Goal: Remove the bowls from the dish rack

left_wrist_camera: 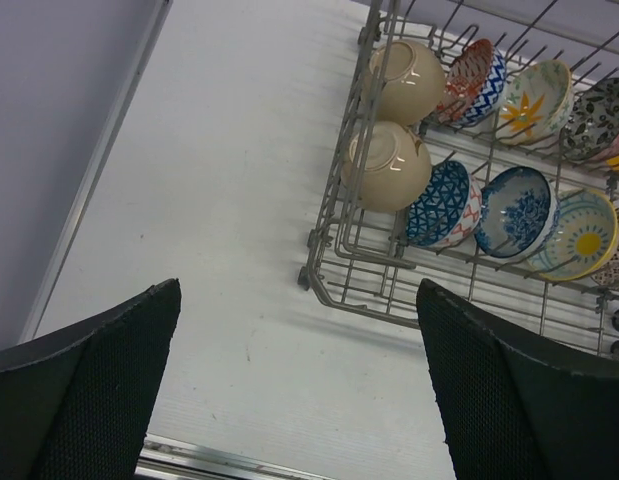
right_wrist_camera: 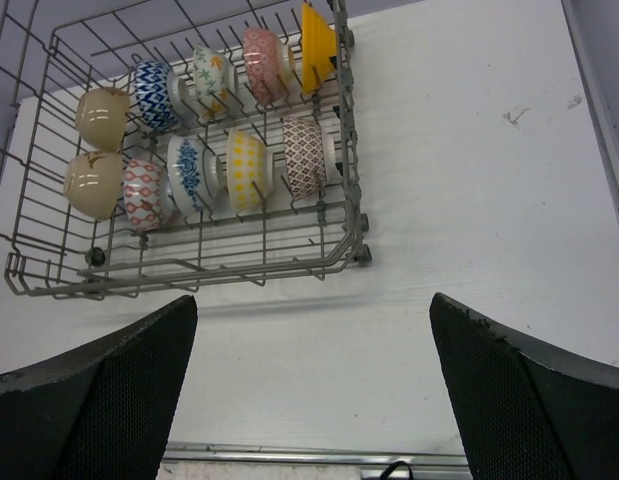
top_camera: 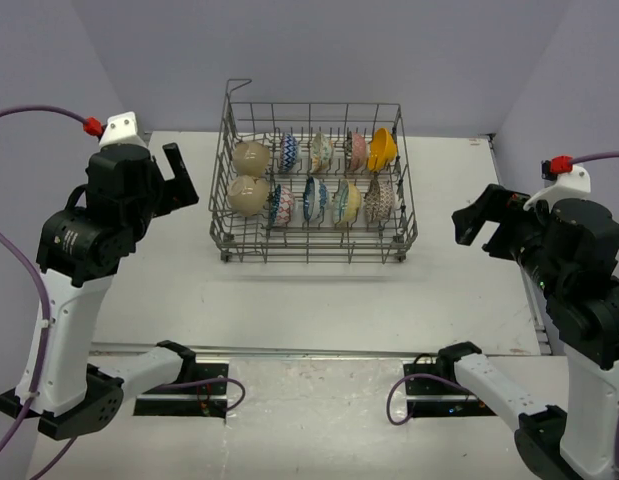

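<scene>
I will next move my left gripper to the right in the top view and down onto the upper rim of the red-and-blue patterned bowl, because the rim is exposed with the bowl standing on edge.
The grey wire dish rack (top_camera: 314,248) stands at the table's middle back; it also shows in the left wrist view (left_wrist_camera: 359,290) and the right wrist view (right_wrist_camera: 189,270). It holds two rows of bowls on edge: two plain beige bowls (top_camera: 251,178) at the left, patterned ones between, an orange-yellow bowl (top_camera: 382,148) at the far right. My left gripper (top_camera: 177,180) is open and empty, left of the rack, above the table. My right gripper (top_camera: 476,222) is open and empty, right of the rack. Both are apart from the rack.
The white table (top_camera: 319,300) has bare surface in front of the rack and on both sides. A metal strip (top_camera: 309,352) marks its near edge. Purple-grey walls close in at the left, right and back.
</scene>
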Robot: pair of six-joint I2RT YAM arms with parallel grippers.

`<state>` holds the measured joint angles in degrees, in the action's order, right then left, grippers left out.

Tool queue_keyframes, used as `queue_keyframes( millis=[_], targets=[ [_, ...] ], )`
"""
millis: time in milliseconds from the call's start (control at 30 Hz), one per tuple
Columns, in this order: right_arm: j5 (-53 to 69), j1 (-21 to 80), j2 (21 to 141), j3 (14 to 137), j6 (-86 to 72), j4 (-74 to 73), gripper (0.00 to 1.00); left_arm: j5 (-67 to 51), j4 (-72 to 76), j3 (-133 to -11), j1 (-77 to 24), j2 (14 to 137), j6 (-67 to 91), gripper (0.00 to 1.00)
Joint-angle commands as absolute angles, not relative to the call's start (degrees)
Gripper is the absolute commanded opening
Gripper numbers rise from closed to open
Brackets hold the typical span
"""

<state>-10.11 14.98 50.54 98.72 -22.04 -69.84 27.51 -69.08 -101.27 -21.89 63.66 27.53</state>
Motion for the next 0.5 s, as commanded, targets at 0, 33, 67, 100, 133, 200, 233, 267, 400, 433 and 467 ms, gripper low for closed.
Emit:
queue_keyframes(
  millis=[0,33,67,100,133,200,233,267,400,433,467],
  targets=[
    [-11.9,14.9,50.3,98.7,-21.4,-68.9,0.99,28.7,-69.4,-105.4,-22.2,63.5,29.7,1.00],
    [-11.8,14.9,49.8,98.6,-21.4,-68.6,0.99,28.1,-69.3,-105.9,-22.2,63.6,29.9,1.00],
    [-11.8,14.9,49.7,98.5,-21.4,-68.0,0.99,27.9,-69.2,-106.7,-22.2,63.7,30.3,1.00],
    [-11.5,14.9,49.4,98.2,-21.4,-67.6,0.99,26.8,-69.0,-107.5,-22.2,63.8,30.6,1.00],
    [-11.3,14.9,49.1,98.0,-21.4,-67.2,0.99,26.1,-68.7,-109.0,-22.2,63.8,30.5,1.00],
    [-10.9,14.9,48.4,97.3,-21.7,-66.3,0.99,24.4,-67.5,-110.6,-22.2,64.1,29.9,1.00],
    [-10.8,14.9,48.1,97.0,-21.7,-65.7,0.99,23.7,-67.3,-112.1,-22.2,64.3,29.6,1.00],
    [-10.6,14.9,47.6,96.9,-21.7,-65.4,0.99,23.1,-67.0,-112.8,-22.2,64.6,28.9,1.00],
    [-9.6,14.9,47.3,96.7,-22.0,-65.0,0.99,16.7,-64.6,-114.7,-22.2,66.7,28.3,1.00],
    [-9.2,14.9,47.3,96.6,-22.1,-65.0,0.99,13.7,-63.3,-115.0,-22.2,67.6,28.0,1.00],
    [-9.0,14.9,47.4,96.5,-22.8,-65.0,0.99,10.6,-61.3,-115.9,-22.2,68.5,28.3,1.00]
  ],
)
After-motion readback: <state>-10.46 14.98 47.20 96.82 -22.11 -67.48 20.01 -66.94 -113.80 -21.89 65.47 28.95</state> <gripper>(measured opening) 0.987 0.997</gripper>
